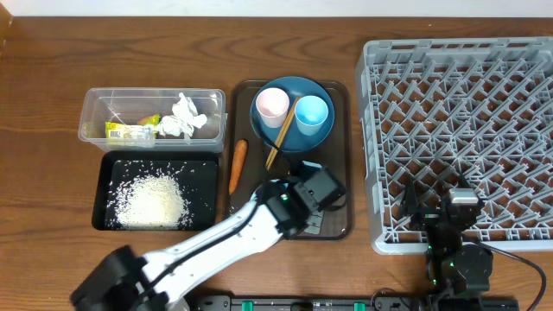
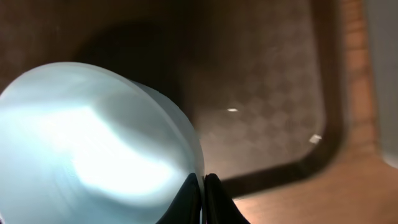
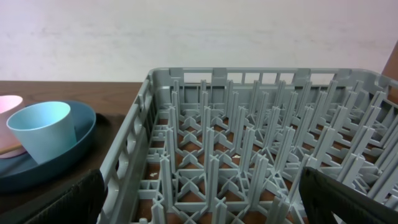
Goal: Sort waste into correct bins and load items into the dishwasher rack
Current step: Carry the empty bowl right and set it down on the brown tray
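The tray's open bottom lies below my left gripper. It lowers the light blue bowl [image 2: 93, 143] to the brown tray's front next and releases the bowl's rim.
My left gripper [image 2: 203, 190] is shut on the rim of the light blue bowl [image 2: 93, 143], low over the front of the dark brown tray [image 2: 267, 93]. In the overhead view the left gripper [image 1: 318, 186] hides the bowl. The dark blue plate [image 1: 292, 111] carries the pink cup [image 1: 273, 105], the light blue cup [image 1: 312, 112] and the chopsticks [image 1: 282, 131]. The carrot [image 1: 238, 166] lies at the brown tray's left edge. The tissue [image 1: 183, 117] and wrapper [image 1: 131, 130] lie in the clear container [image 1: 93, 104]. Rice [image 1: 154, 199] lies in the black tray [image 1: 105, 173]. My right gripper [image 3: 202, 205] is open and empty over the grey rack [image 3: 249, 124].
The rack [image 1: 467, 130] fills the right side of the table, with my right gripper [image 1: 441, 212] at its front edge. The brown tray [image 1: 341, 216] sits between the rack and the two bins. The left arm [image 1: 207, 246] crosses from front left.
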You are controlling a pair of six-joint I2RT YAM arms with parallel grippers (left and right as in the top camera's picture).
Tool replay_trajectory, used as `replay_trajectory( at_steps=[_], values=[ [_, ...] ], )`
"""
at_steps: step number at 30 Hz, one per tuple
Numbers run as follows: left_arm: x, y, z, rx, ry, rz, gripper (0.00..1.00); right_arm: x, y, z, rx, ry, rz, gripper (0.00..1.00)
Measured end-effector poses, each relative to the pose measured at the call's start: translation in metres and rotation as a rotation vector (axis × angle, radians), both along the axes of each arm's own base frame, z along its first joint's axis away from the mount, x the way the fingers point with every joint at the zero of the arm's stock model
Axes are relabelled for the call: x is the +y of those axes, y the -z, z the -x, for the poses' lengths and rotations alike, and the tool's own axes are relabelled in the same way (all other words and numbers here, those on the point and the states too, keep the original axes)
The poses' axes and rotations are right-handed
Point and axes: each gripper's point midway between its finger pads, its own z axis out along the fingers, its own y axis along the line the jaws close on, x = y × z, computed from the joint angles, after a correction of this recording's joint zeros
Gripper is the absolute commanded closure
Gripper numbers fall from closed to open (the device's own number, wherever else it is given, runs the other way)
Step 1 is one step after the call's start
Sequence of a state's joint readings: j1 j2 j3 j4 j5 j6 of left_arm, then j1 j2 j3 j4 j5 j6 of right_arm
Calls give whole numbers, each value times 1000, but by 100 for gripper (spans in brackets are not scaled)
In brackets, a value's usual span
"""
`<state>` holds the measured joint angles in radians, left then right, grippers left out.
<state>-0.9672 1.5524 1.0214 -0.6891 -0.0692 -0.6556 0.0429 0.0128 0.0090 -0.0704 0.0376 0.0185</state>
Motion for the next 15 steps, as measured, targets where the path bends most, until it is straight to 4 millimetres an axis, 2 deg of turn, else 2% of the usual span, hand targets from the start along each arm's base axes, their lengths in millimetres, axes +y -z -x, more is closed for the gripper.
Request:
replay_trajectory(
  at_steps=[6,12,13,15],
  values=[
    [5,20,-6,-2,-10,-71,94,0,0,0,0,0,0,1],
    [-5,19,-11,-21,-10,-34,94,0,0,0,0,0,0,1],
    [-7,19,-12,-26,-11,-25,92,0,0,0,0,0,0,1],
    [-10,18,-14,-33,-8,-12,79,0,0,0,0,0,0,1]
  ],
)
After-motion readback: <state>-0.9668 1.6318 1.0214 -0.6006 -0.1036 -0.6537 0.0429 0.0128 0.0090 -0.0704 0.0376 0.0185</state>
